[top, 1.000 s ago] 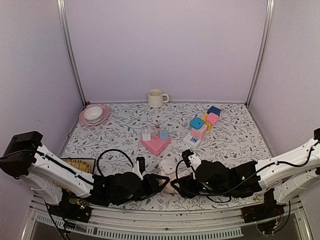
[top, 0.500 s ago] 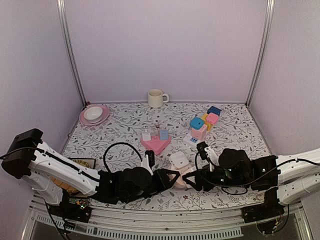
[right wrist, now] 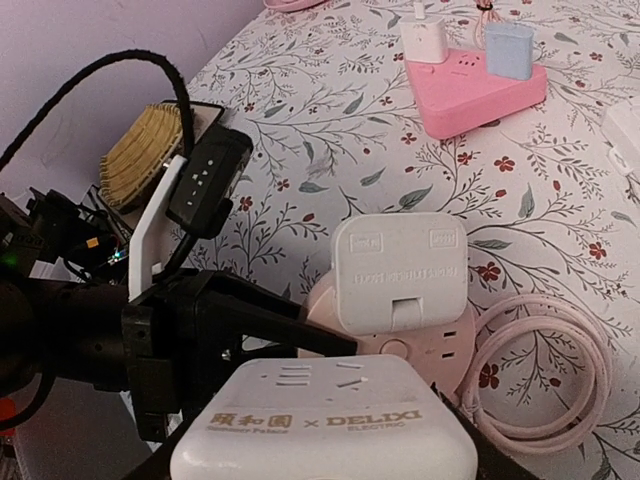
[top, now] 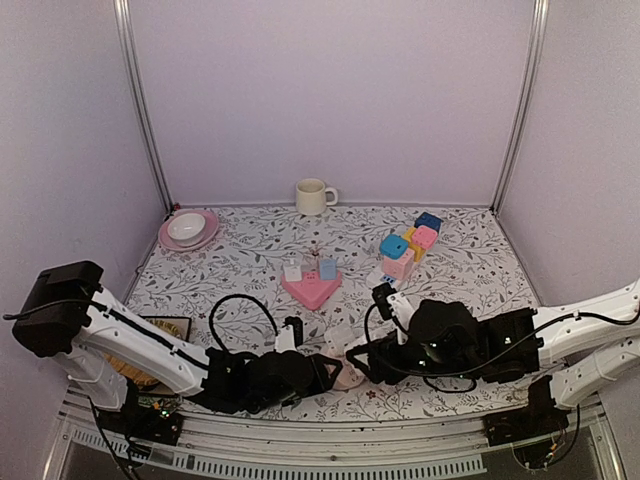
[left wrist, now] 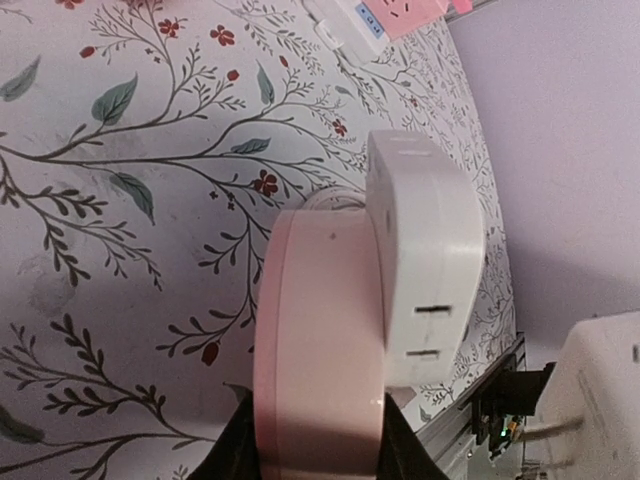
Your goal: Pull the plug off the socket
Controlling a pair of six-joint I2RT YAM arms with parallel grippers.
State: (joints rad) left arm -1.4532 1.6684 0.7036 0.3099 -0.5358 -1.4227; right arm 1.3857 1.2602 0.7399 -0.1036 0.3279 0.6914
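Note:
Already off the socket, the DELIXI block in my right gripper goes past the coiled pink cable next, down onto open flowered cloth.
A round pink socket is clamped at its rim by my left gripper, which is shut on it. A white plug sits on the socket's face. The right wrist view shows the same white plug on the pink socket, with the left gripper's black fingers reaching in from the left. My right gripper is shut on a white DELIXI block, just short of the socket. In the top view both grippers meet at the socket.
The socket's coiled pink cable lies to its right. A pink triangular strip with a white and a blue plug stands behind. Coloured blocks, a white strip, a mug, a pink plate and a woven brush surround them.
My right gripper has moved up. My left gripper and the pink socket have shifted slightly toward the near edge.

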